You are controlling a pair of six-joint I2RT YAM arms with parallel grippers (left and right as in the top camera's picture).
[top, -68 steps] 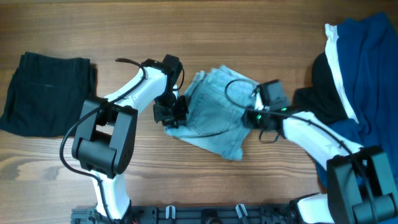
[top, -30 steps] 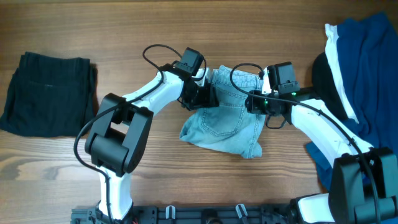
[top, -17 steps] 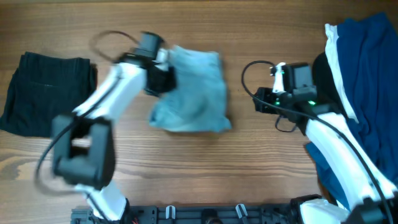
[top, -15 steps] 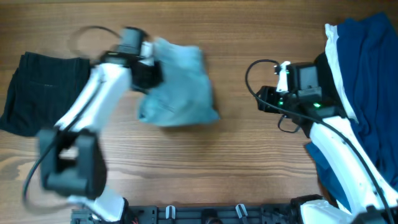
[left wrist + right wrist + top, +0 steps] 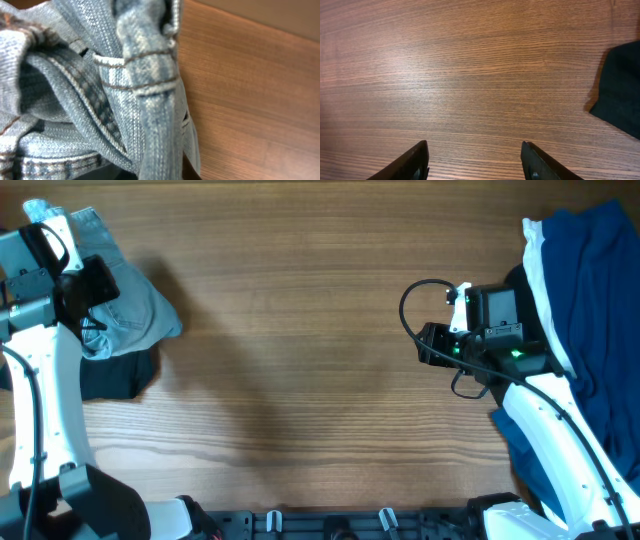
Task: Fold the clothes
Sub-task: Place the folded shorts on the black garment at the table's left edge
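My left gripper next lowers toward the folded black garment (image 5: 115, 375) and releases the denim on it, as the cloth still hangs above from the shut fingers.
The pale-blue denim garment (image 5: 135, 310) is bunched at the far left of the table, held up in the air above a folded black garment (image 5: 115, 375). My left gripper (image 5: 92, 285) is at the denim's left side and is shut on it. The left wrist view is filled with the denim (image 5: 125, 100), showing its waistband and a belt loop, and the fingers are hidden there. My right gripper (image 5: 428, 345) is open and empty over bare wood right of centre, and its two fingers (image 5: 480, 162) stand wide apart.
A heap of dark-blue cloth (image 5: 590, 280) with a white strip and a black garment (image 5: 520, 305) lies at the right edge, beside my right arm. A corner of that black garment (image 5: 620, 90) shows in the right wrist view.
My left arm has swung the denim garment from the table's middle to the far left, above the black garment. My right gripper has let go of it and drawn back to the right.
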